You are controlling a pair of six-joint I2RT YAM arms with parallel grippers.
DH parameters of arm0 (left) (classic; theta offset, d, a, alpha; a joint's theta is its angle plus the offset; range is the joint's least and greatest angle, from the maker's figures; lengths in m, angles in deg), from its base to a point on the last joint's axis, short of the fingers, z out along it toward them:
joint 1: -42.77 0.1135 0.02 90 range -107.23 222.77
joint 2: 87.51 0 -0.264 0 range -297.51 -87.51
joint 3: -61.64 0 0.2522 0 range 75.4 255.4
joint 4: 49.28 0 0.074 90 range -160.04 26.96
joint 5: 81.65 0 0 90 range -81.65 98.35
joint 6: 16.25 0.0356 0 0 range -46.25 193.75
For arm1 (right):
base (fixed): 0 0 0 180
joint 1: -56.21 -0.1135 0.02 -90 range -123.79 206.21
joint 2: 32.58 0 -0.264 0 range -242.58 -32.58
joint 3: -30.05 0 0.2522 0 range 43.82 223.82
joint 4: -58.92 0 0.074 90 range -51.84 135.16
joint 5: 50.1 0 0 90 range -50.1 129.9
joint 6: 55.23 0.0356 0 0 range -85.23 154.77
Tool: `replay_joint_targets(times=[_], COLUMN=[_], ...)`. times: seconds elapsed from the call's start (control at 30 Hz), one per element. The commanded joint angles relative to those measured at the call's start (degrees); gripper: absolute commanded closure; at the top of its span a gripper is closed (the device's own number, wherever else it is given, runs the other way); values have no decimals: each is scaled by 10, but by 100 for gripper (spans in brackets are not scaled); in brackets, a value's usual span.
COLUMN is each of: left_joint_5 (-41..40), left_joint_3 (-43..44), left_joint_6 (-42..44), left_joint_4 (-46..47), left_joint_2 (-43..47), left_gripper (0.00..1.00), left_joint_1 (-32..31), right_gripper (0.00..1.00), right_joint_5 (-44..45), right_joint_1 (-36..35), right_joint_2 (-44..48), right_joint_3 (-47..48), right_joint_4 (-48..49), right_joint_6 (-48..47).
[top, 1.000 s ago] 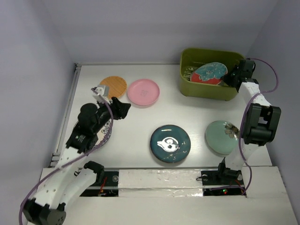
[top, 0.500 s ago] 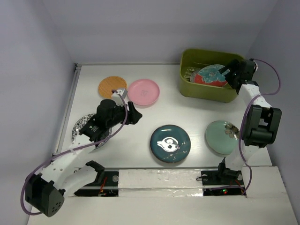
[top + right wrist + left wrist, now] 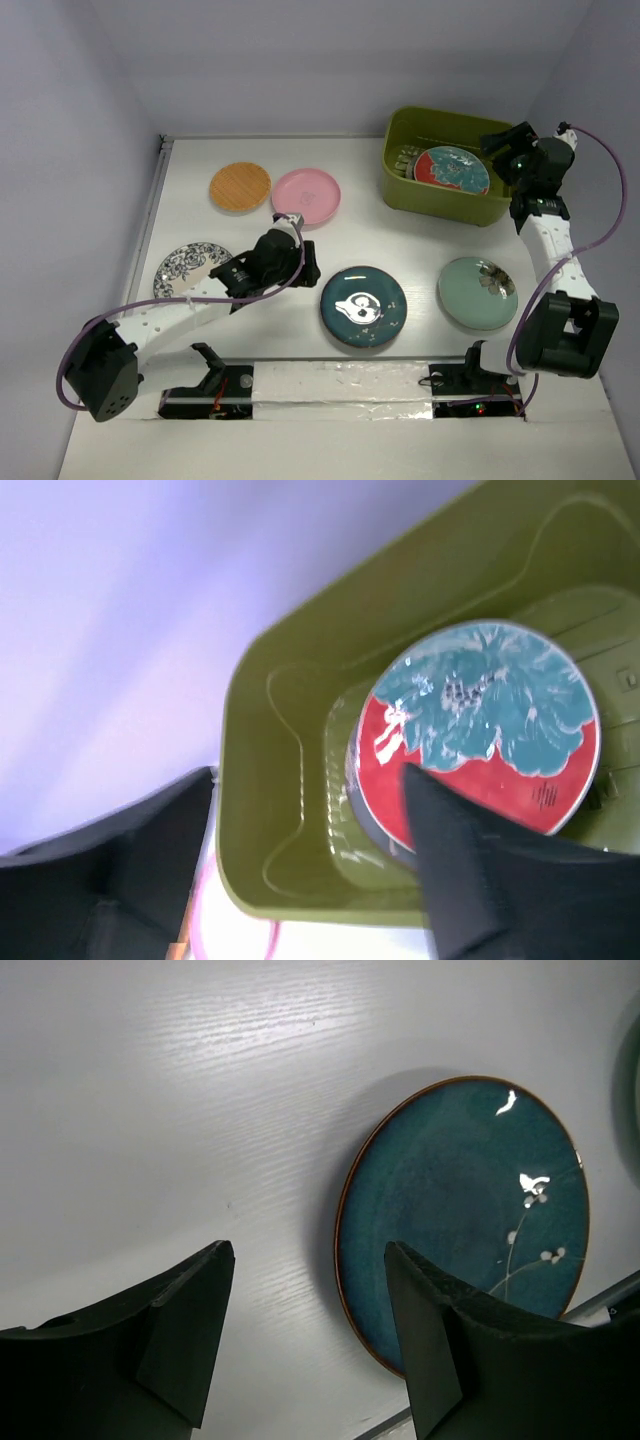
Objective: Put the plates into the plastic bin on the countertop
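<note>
I should move my left gripper back and down next, to the dark teal plate's closest rim [image 3: 324, 297] [image 3: 341, 1268].
The olive-green plastic bin [image 3: 440, 200] stands at the back right of the white countertop [image 3: 400, 240]. A red-teal floral plate [image 3: 452, 169] lies inside it. My right gripper [image 3: 497, 148] hovers open over the bin's right end, holding nothing. In the right wrist view the floral plate [image 3: 480, 730] lies in the bin [image 3: 256, 811] below the open right gripper [image 3: 310, 772]. My left gripper [image 3: 305, 262] is open just left of the dark teal plate [image 3: 363, 306]. In the left wrist view the left gripper [image 3: 308, 1252] is empty and the teal plate [image 3: 465, 1220] lies ahead to the right.
A wood-tan plate [image 3: 240, 186] and a pink plate [image 3: 306, 196] lie at the back left. A white plate with dark pattern [image 3: 190, 268] lies at the left, partly under my left arm. A mint green plate [image 3: 478, 292] lies front right. A metal rail [image 3: 150, 230] runs along the left edge.
My right gripper opened and let go of the floral plate, which now rests in the bin, then drew back to the right. My left arm swung right from the patterned plate toward the teal plate.
</note>
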Motion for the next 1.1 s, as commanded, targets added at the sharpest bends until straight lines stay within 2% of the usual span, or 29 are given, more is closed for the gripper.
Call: replay_joint_targets(times=[0.0,0.03,0.17,0.33,0.4,0.43,0.47,0.57,0.67,0.83,0.9,0.97,1.0,1.03,1.07], left_joint_5=[-24,-11,8,54,79,103,110,125,123,100,106,103,94,79,73], left_joint_3=[-14,-23,-46,-65,-78,-84,-96,-115,-127,-133,-135,-131,-130,-127,-124], left_joint_6=[-24,-27,-48,-68,-74,-79,-87,-93,-99,-92,-91,-94,-98,-98,-96], left_joint_4=[7,12,28,57,95,109,131,173,213,251,282,297,295,294,291], left_joint_2=[-3,-6,0,-13,-25,-38,-45,-79,-112,-142,-157,-188,-195,-204,-203], left_gripper=[40,39,39,37,37,37,37,39,44,50,53,71,82,100,100], left_joint_1=[-11,-17,-22,-41,-41,-46,-46,-46,-46,-46,-46,-46,-46,-46,-46], right_gripper=[25,46,100,100,100,97,89,73,65,62,63,65,65,66,66], right_joint_5=[-28,-32,-43,-79,-80,-88,-93,-102,-141,-242,-257,-261,-262,-271,-274], right_joint_1=[-2,-2,-7,-51,-74,-99,-111,-155,-175,-188,-188,-188,-188,-188,-188], right_joint_2=[16,37,91,167,184,198,204,230,252,298,334,361,382,391,398], right_joint_3=[-28,-34,-63,-142,-160,-169,-187,-225,-260,-341,-366,-401,-410,-425,-431], right_joint_4=[29,31,34,89,96,103,107,116,139,121,103,88,73,65,60], right_joint_6=[14,15,13,28,28,27,24,20,18,-35,-49,-56,-59,-61,-62])
